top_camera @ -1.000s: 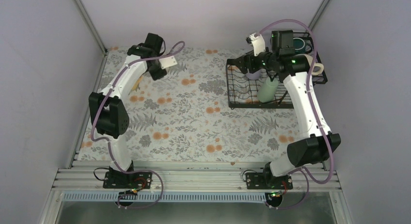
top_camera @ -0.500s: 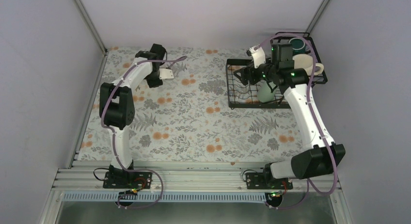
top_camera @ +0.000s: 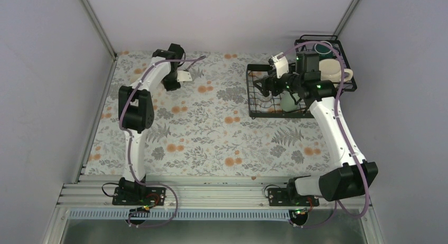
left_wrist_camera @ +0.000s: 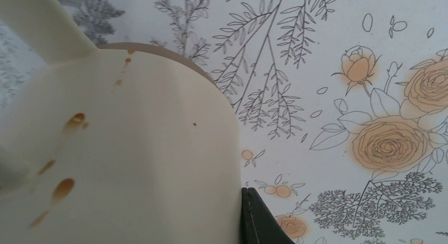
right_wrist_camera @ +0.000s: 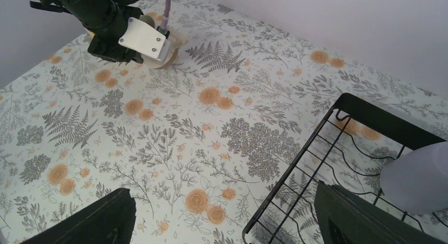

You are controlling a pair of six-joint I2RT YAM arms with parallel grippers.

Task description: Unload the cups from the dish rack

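The cream mug with brown specks should be released on the free patch of floral cloth, which is close below my left gripper, so that gripper needs to move gently down and slightly back.
My left gripper [top_camera: 171,81] is at the far left back of the table, shut on a cream mug [left_wrist_camera: 121,149] with brown specks. One black finger [left_wrist_camera: 259,217] presses its side, and the handle points up-left. The right wrist view shows that gripper [right_wrist_camera: 113,27] with the mug [right_wrist_camera: 168,49] low at the cloth. My right gripper [top_camera: 262,86] is open and empty over the left end of the black wire dish rack [top_camera: 253,115]. Its jaws straddle the rack's corner [right_wrist_camera: 370,114]. A lavender tumbler [right_wrist_camera: 417,175] lies in the rack to the right of the gripper. A mint tumbler [top_camera: 289,100], a cream mug [top_camera: 330,69] and a dark green mug [top_camera: 322,46] are in the rack.
A floral cloth [top_camera: 211,128] covers the table. Grey walls stand close on the left, back and right. The rack's raised basket [top_camera: 346,83] sits against the right wall. Metal rails run along the near edge [top_camera: 211,194].
The left arm has stretched farther back and brought the mug down toward the cloth. The right gripper has dropped and shifted toward the near edge over the rack's left end.
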